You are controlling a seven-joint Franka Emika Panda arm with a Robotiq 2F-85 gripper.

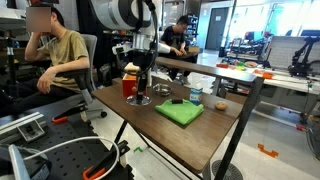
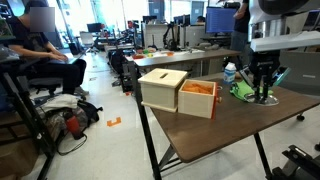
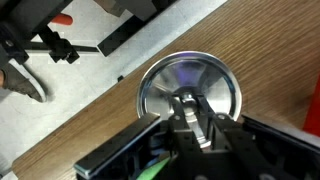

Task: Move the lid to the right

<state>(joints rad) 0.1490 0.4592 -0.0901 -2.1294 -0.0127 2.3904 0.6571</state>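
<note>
The clear wood beside the green cloth is below my gripper, so next it should turn, lower the lid there, then release the knob.
The lid (image 3: 188, 82) is a round, shallow, silvery metal disc with a small central knob. It is held up above the brown wooden table (image 3: 80, 130). In the wrist view my gripper (image 3: 190, 112) is straight above it, and its two dark fingers are closed on the knob. In an exterior view the gripper (image 1: 141, 91) points down at the lid (image 1: 141, 100), next to the red box (image 1: 129, 85). In an exterior view the gripper (image 2: 262, 90) hides the middle of the lid (image 2: 266, 100), which is held near the table's far corner.
A green square cloth (image 1: 180, 112) lies mid-table, with a dark object (image 1: 180, 102) on its back edge, and a white-and-blue carton and a silvery bowl (image 1: 163, 90) behind it. An open box with a tan top (image 2: 165, 88) stands on the table. The table edge (image 3: 120, 75) is close to the lid. A person (image 1: 60, 55) sits nearby.
</note>
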